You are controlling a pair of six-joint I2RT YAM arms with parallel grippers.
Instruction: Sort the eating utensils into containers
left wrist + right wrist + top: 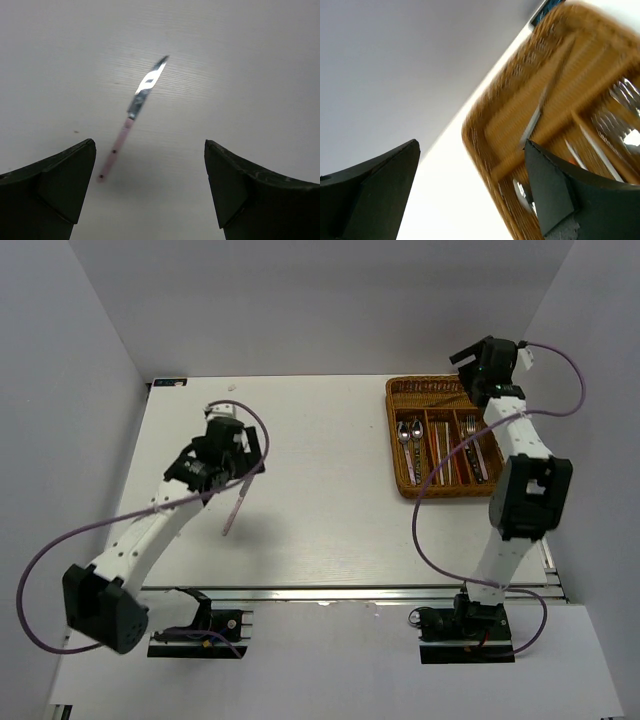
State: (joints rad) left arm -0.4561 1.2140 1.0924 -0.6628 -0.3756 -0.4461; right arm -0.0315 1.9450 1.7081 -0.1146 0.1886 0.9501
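Observation:
The left gripper draws back and lowers onto the knife's pinkish handle (234, 515) (115, 150) next, since that handle lies below the open fingers and nearer my base.
One knife (235, 506) with a pinkish handle lies alone on the white table, left of centre. My left gripper (232, 454) hovers just beyond it, open and empty. In the left wrist view the knife (131, 116) lies slantwise ahead of the open left gripper (149, 145), its handle end near the left fingertip (82, 155). The brown wicker tray (393, 440) sits at the back right. It holds spoons (408, 436), red chopsticks (441, 445) and forks (476, 450) in its long slots. My right gripper (470, 365) hangs open above the tray's far end. The right wrist view, blurred, shows the right gripper (470, 146) empty over the tray's corner (480, 135), and a knife (534, 119) in the crosswise slot.
Grey walls close the table in on the left, back and right. Purple cables loop off both arms. The tray stands close to the right wall, and the right arm's upper links reach over its near right corner.

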